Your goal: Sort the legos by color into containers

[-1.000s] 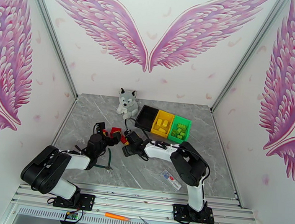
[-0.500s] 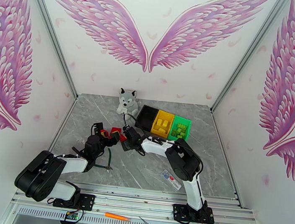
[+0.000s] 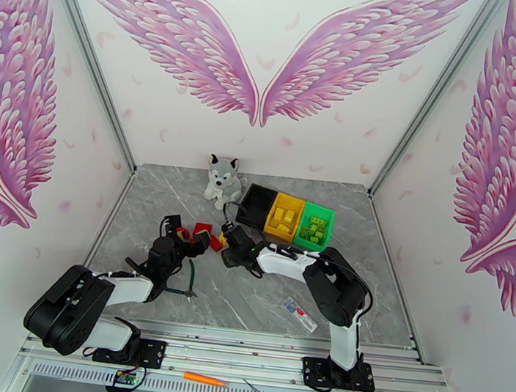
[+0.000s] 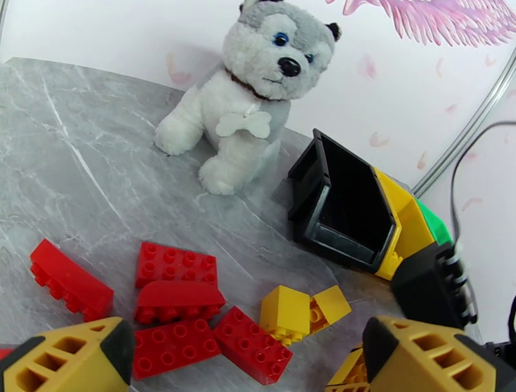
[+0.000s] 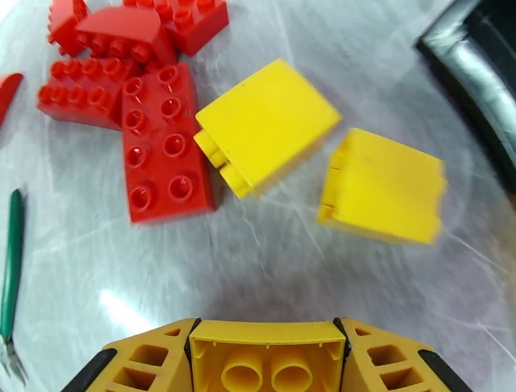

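Next, my right gripper lifts the third yellow lego, carries it outward over the yellow container and releases it there. Yellow bricks already lie inside.
Several red legos [image 4: 174, 264] lie in a loose pile on the grey table, and two yellow legos [image 5: 271, 122] [image 5: 384, 187] lie just right of them. My right gripper [image 5: 267, 348] is down at the pile's right edge and shut on a third yellow lego [image 5: 267, 361], whose hollow underside faces the camera. My left gripper [image 4: 245, 361] hovers open over the near side of the pile, with nothing between its fingers. The containers stand in a row at the back right: black [image 3: 256, 202], yellow [image 3: 284, 218] with yellow bricks in it, and green [image 3: 315, 227] with green bricks.
A plush husky [image 3: 223, 180] sits behind the pile, left of the black bin. Green-handled pliers [image 3: 192, 278] lie near the left arm. A small packet [image 3: 299, 314] lies at the front right of the table. An orange pen [image 3: 204, 379] rests on the front rail.
My right gripper has moved up to the right side of the pile and narrowed its jaws around a yellow lego. The left arm shifted slightly and stayed open.
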`<state>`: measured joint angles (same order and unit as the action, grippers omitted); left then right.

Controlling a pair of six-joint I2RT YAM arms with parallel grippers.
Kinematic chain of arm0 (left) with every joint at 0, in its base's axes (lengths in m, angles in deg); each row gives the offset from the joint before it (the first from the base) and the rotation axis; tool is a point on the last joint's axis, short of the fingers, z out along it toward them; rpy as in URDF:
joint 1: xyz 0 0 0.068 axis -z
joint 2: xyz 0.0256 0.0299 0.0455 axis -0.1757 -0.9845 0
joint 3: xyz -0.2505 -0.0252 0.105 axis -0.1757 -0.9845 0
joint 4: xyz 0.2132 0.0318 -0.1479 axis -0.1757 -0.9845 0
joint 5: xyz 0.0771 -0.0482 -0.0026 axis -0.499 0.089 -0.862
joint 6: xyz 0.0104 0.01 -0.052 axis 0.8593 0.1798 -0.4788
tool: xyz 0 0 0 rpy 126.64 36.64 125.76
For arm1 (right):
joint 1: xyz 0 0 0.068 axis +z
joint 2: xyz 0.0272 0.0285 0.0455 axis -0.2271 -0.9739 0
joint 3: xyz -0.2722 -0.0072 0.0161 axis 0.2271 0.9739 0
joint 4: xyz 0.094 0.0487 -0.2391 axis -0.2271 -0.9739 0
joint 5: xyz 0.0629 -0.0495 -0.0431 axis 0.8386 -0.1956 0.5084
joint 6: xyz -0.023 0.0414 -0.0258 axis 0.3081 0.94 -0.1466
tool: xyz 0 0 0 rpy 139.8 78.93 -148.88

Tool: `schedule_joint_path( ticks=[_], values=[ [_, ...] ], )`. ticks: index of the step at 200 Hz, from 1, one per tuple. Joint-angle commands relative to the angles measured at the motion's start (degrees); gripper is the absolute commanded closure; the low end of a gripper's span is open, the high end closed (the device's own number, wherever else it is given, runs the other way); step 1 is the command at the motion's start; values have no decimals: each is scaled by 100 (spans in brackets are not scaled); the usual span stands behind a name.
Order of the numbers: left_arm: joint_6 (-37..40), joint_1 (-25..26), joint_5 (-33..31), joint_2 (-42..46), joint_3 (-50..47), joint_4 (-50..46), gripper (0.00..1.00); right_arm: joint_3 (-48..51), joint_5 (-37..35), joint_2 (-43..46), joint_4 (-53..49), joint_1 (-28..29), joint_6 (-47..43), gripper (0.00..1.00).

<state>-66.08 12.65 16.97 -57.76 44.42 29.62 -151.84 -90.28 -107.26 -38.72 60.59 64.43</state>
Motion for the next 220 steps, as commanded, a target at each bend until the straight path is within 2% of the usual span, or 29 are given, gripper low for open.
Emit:
schedule_joint_path(
  ticks=[1,39,69,94,134,162,190,220],
  values=[
    [249,334,57,-256,433,-216,1,190,-368,449,87,-205,154,53],
    [501,927,-81,-938,1134,-296,1,446,-708,868,4,-799,478,55],
    [715,1224,-137,-1340,1638,-428,1,464,-657,1130,-28,-1479,681,54],
    [960,1460,-249,-1587,2028,-613,1,106,-538,1082,-201,-1930,740,54],
    [1485,1805,-604,-1798,2480,-894,1,-863,-591,568,-702,-2288,724,51],
    [1753,1978,-936,-1874,2610,-919,1,-1430,-682,214,-1015,-2436,761,41],
    [1839,2005,-1128,-1824,2529,-840,1,-1590,-692,137,-1102,-2471,825,22],
    [1826,1996,-1425,-1636,2293,-696,1,-1319,-499,386,-915,-2410,854,17]
  ],
)
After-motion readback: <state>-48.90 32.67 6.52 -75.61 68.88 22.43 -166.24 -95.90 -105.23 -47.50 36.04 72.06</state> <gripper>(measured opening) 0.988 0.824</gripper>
